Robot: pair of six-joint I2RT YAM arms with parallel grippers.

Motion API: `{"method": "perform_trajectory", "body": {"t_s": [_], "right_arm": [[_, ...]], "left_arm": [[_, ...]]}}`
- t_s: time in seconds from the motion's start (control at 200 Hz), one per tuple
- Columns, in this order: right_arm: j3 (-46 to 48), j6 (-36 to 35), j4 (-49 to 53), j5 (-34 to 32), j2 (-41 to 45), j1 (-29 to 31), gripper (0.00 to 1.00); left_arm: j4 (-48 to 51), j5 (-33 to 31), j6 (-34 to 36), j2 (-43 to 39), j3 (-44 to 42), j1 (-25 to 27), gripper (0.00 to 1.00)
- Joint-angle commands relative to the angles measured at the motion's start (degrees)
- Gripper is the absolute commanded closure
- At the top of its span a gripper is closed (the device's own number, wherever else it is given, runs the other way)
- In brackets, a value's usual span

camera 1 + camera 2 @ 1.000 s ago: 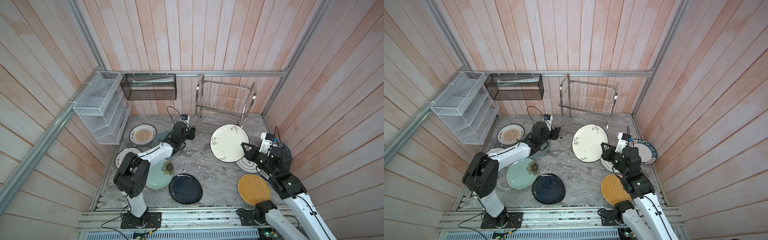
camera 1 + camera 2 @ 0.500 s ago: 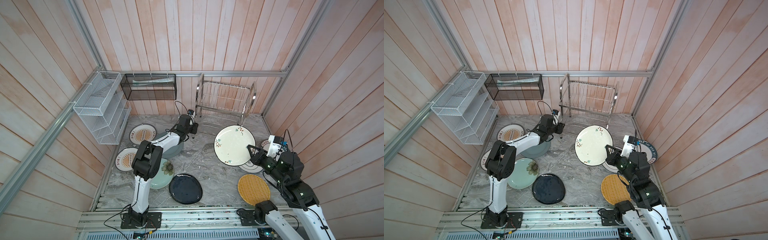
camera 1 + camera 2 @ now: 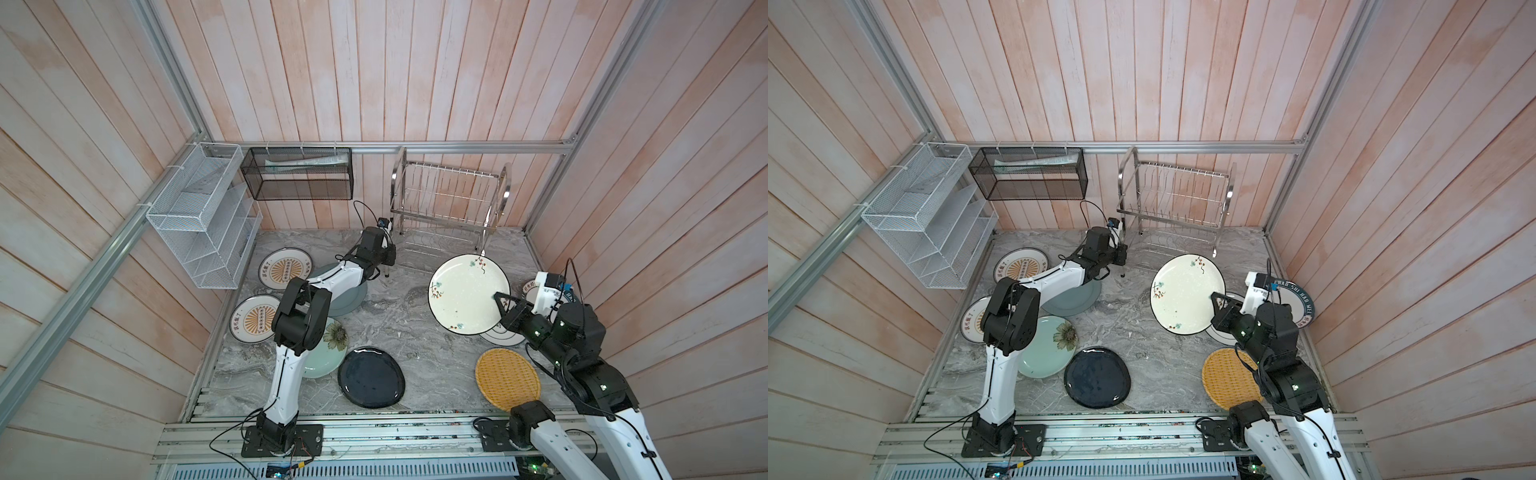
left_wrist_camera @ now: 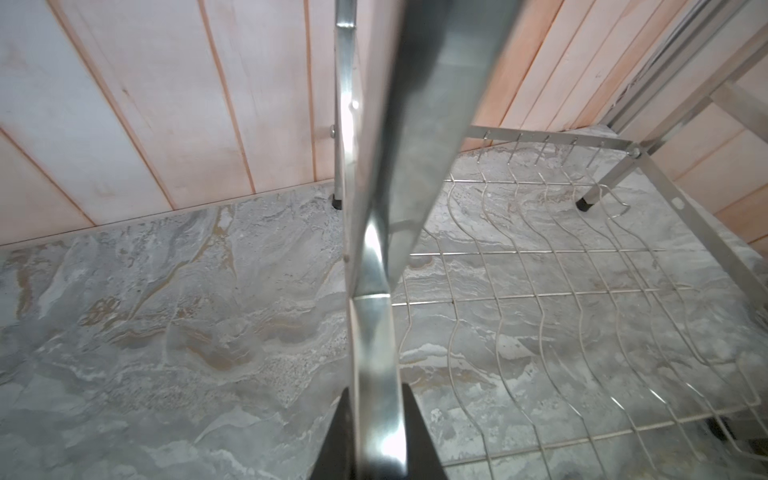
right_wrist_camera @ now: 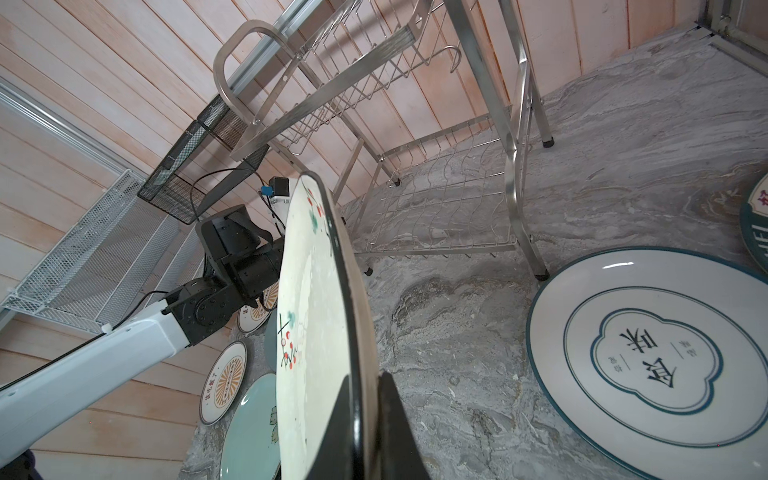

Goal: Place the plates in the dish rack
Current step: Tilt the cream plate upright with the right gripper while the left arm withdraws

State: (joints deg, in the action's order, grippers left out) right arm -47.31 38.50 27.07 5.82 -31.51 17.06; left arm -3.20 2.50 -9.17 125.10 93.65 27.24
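The bare marble for its foot [image 3: 376, 309] lies back from my left gripper toward my base, so the gripper will pull the rack's leg back and release it next.
The dish rack [image 3: 449, 195] of shiny steel wire stands at the back wall. My left gripper [image 3: 387, 266] is shut on the rack's front left leg [image 4: 374, 332], its fingers [image 4: 336, 436] on both sides of the bar. My right gripper [image 3: 498, 301] is shut on the rim of a cream plate [image 3: 465, 295] with red berries, held tilted above the table in front of the rack [image 5: 374, 83]. Flat on the table lie two orange-sunburst plates [image 3: 286, 268], a grey-blue plate [image 3: 347, 299], a pale green one [image 3: 328, 353], a navy one [image 3: 371, 377], a yellow woven one [image 3: 508, 379] and a white lettered one [image 5: 648, 361].
A white mesh organiser [image 3: 203, 220] hangs on the left wall and a black mesh basket [image 3: 297, 178] on the back wall beside the rack. Wooden walls close in three sides. An aluminium rail [image 3: 374, 432] runs along the front edge.
My left gripper has reached back to the rack's front left leg and closed on it. The right arm has drawn the cream plate slightly to the right and forward.
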Motion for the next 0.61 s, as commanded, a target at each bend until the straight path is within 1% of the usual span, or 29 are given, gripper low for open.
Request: {"method": "perform_trajectory", "body": {"t_s": [0.0, 0.065, 0.285, 0.52, 0.6], "right_arm": [[-3.2, 0.5, -6.7, -0.3, 0.5, -0.1, 1.00], [-3.1, 0.7, -7.0, -0.2, 0.4, -0.1, 1.00], [-3.2, 0.6, -6.7, -1.3, 0.8, -0.1, 1.00], [-5.2, -0.1, -7.6, -2.4, -1.0, -0.1, 1.00], [-6.4, -0.3, -8.2, -2.3, -1.7, -0.1, 1.00]], "left_arm": [[-2.3, -0.4, -3.3, -4.4, -4.9, 0.5, 0.97], [-3.1, -1.5, -3.8, -5.8, -6.7, 0.8, 1.00], [-1.2, -7.7, -6.6, -11.3, -12.1, 3.1, 1.00], [1.5, -16.0, -13.1, -17.0, -19.2, 6.6, 1.00], [1.3, -17.4, -15.4, -19.2, -22.2, 7.3, 1.00]]}}
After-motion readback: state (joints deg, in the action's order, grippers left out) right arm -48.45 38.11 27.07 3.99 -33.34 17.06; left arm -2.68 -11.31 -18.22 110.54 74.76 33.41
